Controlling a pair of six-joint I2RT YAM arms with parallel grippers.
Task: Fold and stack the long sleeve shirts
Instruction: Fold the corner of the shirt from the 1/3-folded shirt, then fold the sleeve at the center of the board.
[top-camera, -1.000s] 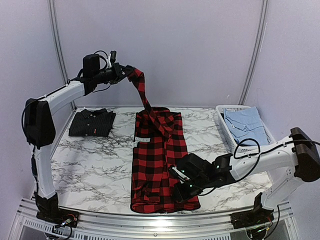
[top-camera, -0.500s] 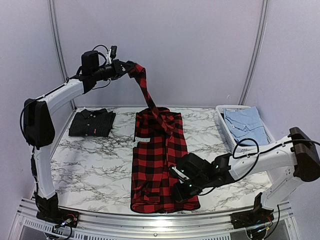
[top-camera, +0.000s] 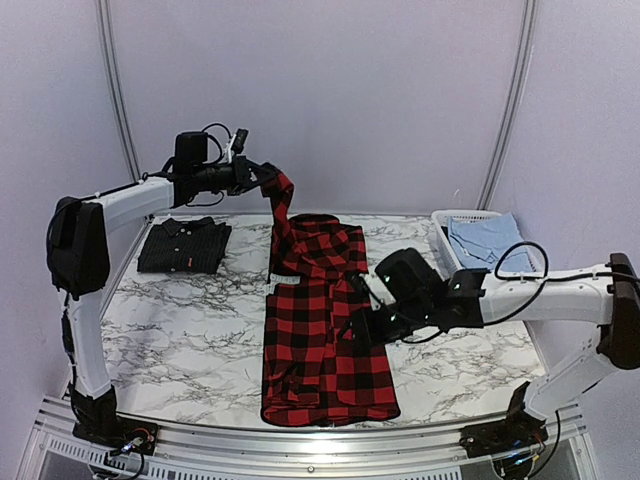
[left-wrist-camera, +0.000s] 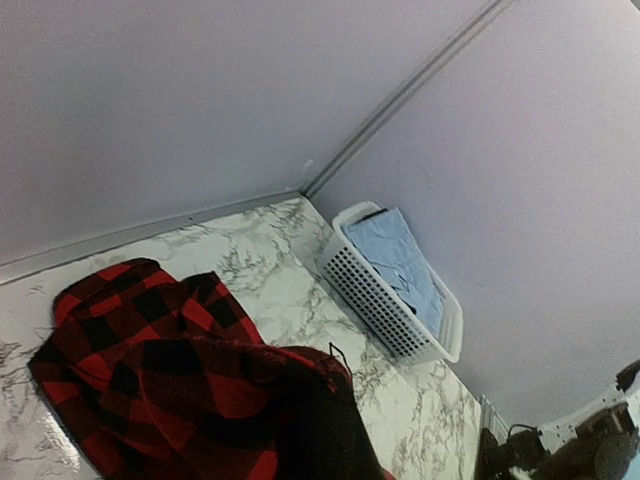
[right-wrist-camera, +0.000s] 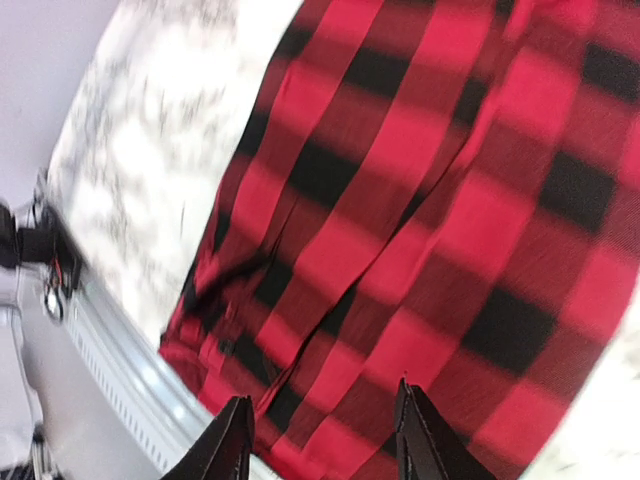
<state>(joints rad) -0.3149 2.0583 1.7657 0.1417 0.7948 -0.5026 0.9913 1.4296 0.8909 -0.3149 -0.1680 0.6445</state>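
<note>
I will next move my left gripper down and back to release the sleeve over the shirt's middle (top-camera: 322, 306), as it is below the gripper and nearer my base.
The red-and-black plaid long sleeve shirt (top-camera: 325, 330) lies lengthwise down the middle of the marble table. One of its sleeves (top-camera: 281, 205) rises to my left gripper (top-camera: 264, 178), which is shut on it above the collar end. In the left wrist view the plaid cloth (left-wrist-camera: 230, 400) covers the jaws. My right gripper (top-camera: 360, 332) hovers over the shirt's right side, open and holding nothing; its fingertips (right-wrist-camera: 236, 440) frame the plaid (right-wrist-camera: 420, 220) below. The dark charcoal shirt (top-camera: 185, 245) lies folded at the back left.
A white slotted basket (top-camera: 452, 262) with a light blue garment (top-camera: 490, 245) stands at the back right, also seen as the basket (left-wrist-camera: 380, 300) from the left wrist. The table's metal front rail (top-camera: 300, 435) runs just below the shirt's hem.
My right gripper opened, let go of the shirt's lower hem and rose back toward the shirt's middle right. My left gripper came down and rightward with the sleeve.
</note>
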